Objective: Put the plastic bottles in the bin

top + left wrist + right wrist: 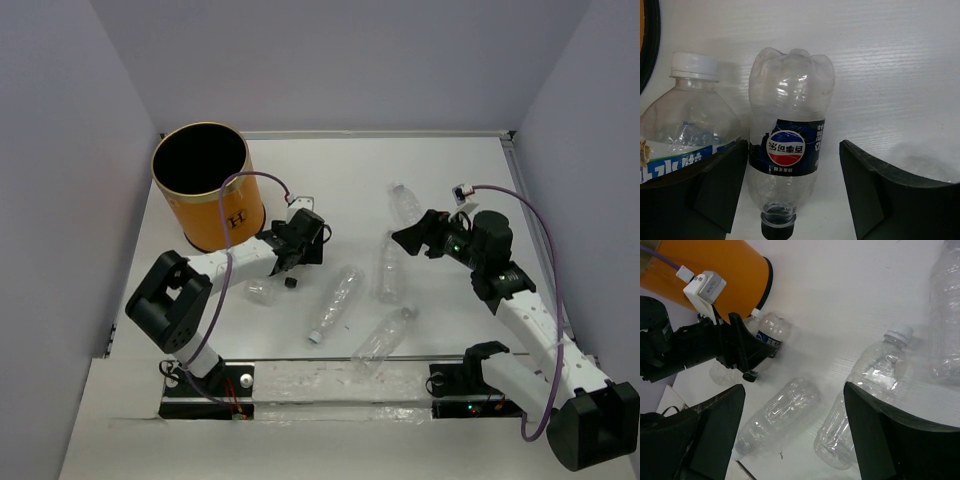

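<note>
My right gripper crosses and descends around the middle bottle's capless end (350, 276) (806, 392) next. It is below, to the gripper's left in the top view, with bare table on either side.
The orange bin (205, 190) stands at the back left. My left gripper (792, 145) is low over the table, open around a clear bottle with a dark blue label (790, 125). Its left finger (715, 190) touches that bottle and a gap remains at the right finger (875, 190). The bottle's dark cap (291, 283) pokes out below the gripper. A white-capped bottle (687, 120) lies just left of the left finger. My right gripper (794, 390) hangs open above two lying bottles (777, 415) (865, 395), holding nothing.
More clear bottles lie mid-table (335, 298) (383, 338) (390, 268) and further back (405, 203). The bin's orange wall (715, 275) is close behind my left gripper (298, 250). Grey walls enclose the table on three sides.
</note>
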### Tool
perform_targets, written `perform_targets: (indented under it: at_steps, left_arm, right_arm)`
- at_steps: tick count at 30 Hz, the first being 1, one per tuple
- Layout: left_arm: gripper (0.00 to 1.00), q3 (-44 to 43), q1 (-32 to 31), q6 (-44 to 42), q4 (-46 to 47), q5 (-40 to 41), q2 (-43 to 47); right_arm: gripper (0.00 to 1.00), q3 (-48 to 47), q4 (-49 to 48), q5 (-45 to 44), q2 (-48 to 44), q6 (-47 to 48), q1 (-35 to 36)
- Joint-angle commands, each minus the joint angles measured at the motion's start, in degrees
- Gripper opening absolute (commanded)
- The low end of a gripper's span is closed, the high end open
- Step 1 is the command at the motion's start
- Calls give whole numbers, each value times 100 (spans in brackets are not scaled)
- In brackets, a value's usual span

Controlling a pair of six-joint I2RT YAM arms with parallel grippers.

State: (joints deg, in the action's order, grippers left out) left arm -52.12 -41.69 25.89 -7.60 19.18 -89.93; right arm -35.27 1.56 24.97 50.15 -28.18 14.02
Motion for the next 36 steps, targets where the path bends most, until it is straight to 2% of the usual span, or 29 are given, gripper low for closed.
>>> perform_targets:
  at_steps: [1,4,9,10,11,16,20,27,30,35,36]
  left_arm:
    - [83,-316,-32,-58,136,306,-182]
    - [78,-395,-41,-84,153,236,-341]
    - [60,-396,-41,-110,267,113,-315]
    - [54,-387,-41,-119,302,112,-271]
    - [52,-387,-41,-119,320,86,-158]
    - [47,-387,-50,-67,452,-72,528]
    - [39,-562,-50,-23,549,-160,1379]
    - [38,-1186,21,-172,496,665,2400]
    - [38,-1459,257,-338,627,911,2647]
    - [38,-1591,1197,-234,944,562,2806]
    - [38,-1634,1547,-207,953,482,2797]
  right_arm:
    - [85,64,-358,175,-137,-55,57]
    - [85,108,-350,157,-146,-64,57]
    - [86,108,-209,104,-32,-91,241]
    - [86,55,-174,17,90,-30,459]
    - [86,29,18,-79,152,14,626]
    - [88,-42,257,-1036,355,-212,1794]
    - [91,-15,248,-1494,556,-669,2331]
    - [98,-24,72,-2144,1023,-1584,2983]
    - [100,-77,107,-2462,1268,-1760,3167]
    - [100,-340,107,-2638,1813,-1971,3291]
    - [100,-375,107,-2673,1892,-1989,3361]
